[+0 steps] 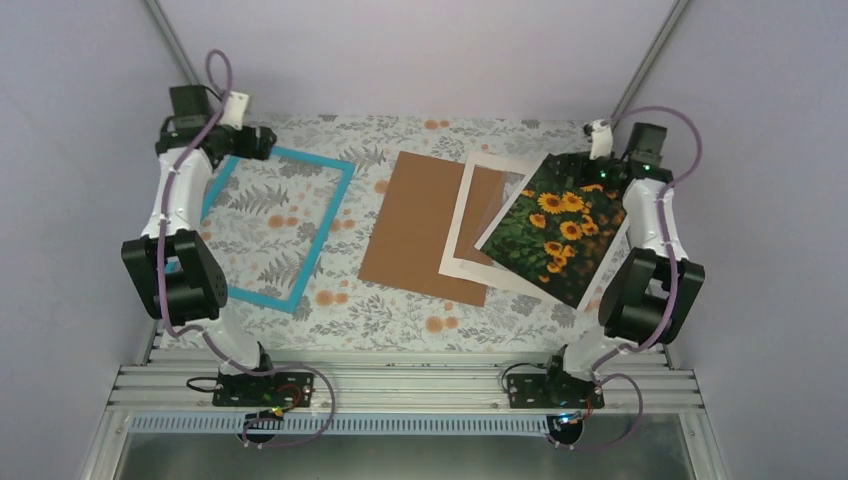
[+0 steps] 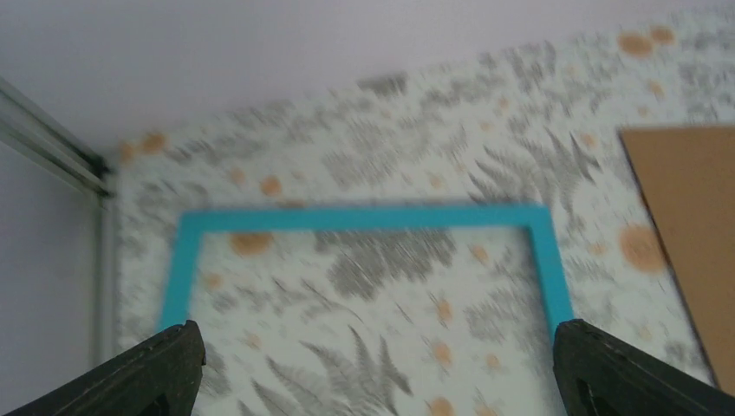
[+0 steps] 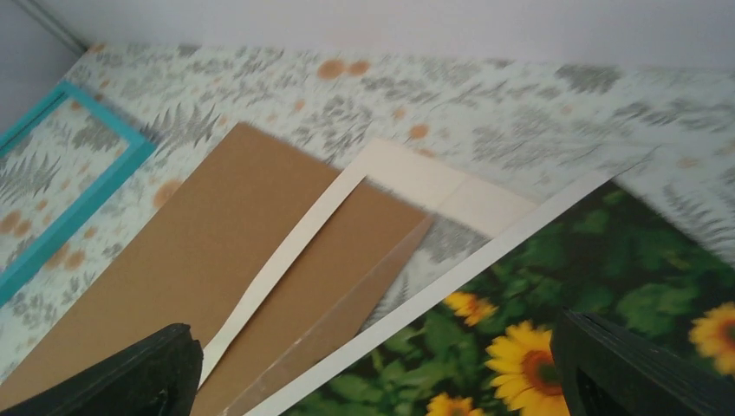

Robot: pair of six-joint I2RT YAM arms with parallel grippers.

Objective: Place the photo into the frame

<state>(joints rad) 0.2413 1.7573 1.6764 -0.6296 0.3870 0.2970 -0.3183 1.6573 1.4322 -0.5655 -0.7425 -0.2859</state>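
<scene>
I will move my left gripper back, down and toward the right in the top view, onto the frame's side by the brown board (image 2: 552,273), as that side is uncovered.
The teal-bordered frame (image 1: 310,158) lies flat at the left of the table, and the patterned cloth shows through it. My left gripper (image 1: 262,142) hovers over its far corner, open and empty. In the left wrist view the frame (image 2: 364,217) lies ahead of the open gripper (image 2: 373,381). The sunflower photo (image 1: 555,230) lies tilted at the right, partly on a white mat (image 1: 500,162). My right gripper (image 1: 575,165) is above the photo's far corner, open and empty. In the right wrist view the photo (image 3: 607,277) lies under the open gripper (image 3: 381,381).
A brown board (image 1: 420,225) lies in the middle, its right edge under the mat; it also shows in the right wrist view (image 3: 199,251) and the left wrist view (image 2: 693,225). A clear sheet (image 3: 347,303) lies by the mat (image 3: 433,178). White walls enclose the table.
</scene>
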